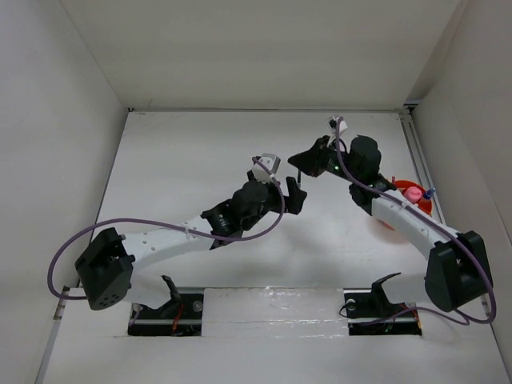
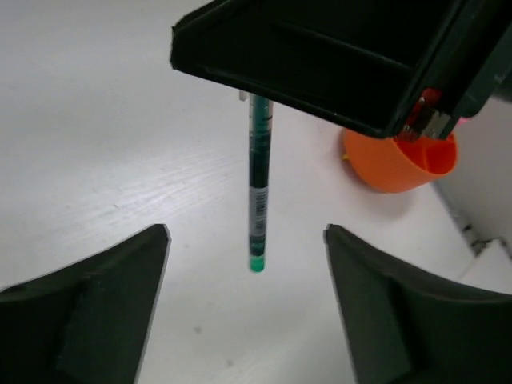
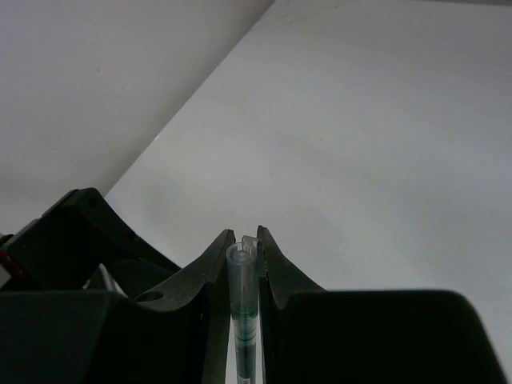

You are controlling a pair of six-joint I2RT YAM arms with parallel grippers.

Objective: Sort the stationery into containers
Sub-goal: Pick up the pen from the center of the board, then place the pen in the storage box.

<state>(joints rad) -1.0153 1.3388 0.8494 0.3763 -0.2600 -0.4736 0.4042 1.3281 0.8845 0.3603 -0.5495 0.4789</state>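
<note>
I need to swing my right gripper to the right in the top view, over the orange tub's opening [image 1: 414,193], and let go of the green pen, because the tub holds stationery.
My right gripper [image 1: 310,162] is shut on the capped end of a thin green pen [image 3: 242,298], which hangs below it over the table and shows in the left wrist view [image 2: 259,184]. My left gripper [image 1: 294,194] is open and empty, its jaws spread either side of the pen's lower end [image 2: 246,234] without touching it. The round orange tub [image 1: 422,205] stands at the right, partly hidden by my right arm. It holds a pink-capped item [image 1: 413,193] and a blue-capped bottle [image 1: 430,193]. The tub also shows in the left wrist view [image 2: 396,166].
White walls enclose the table on the left, back and right. My right forearm crosses in front of the tub. My left gripper's black body [image 3: 76,236] lies close below my right gripper. Purple cables loop beside both arms.
</note>
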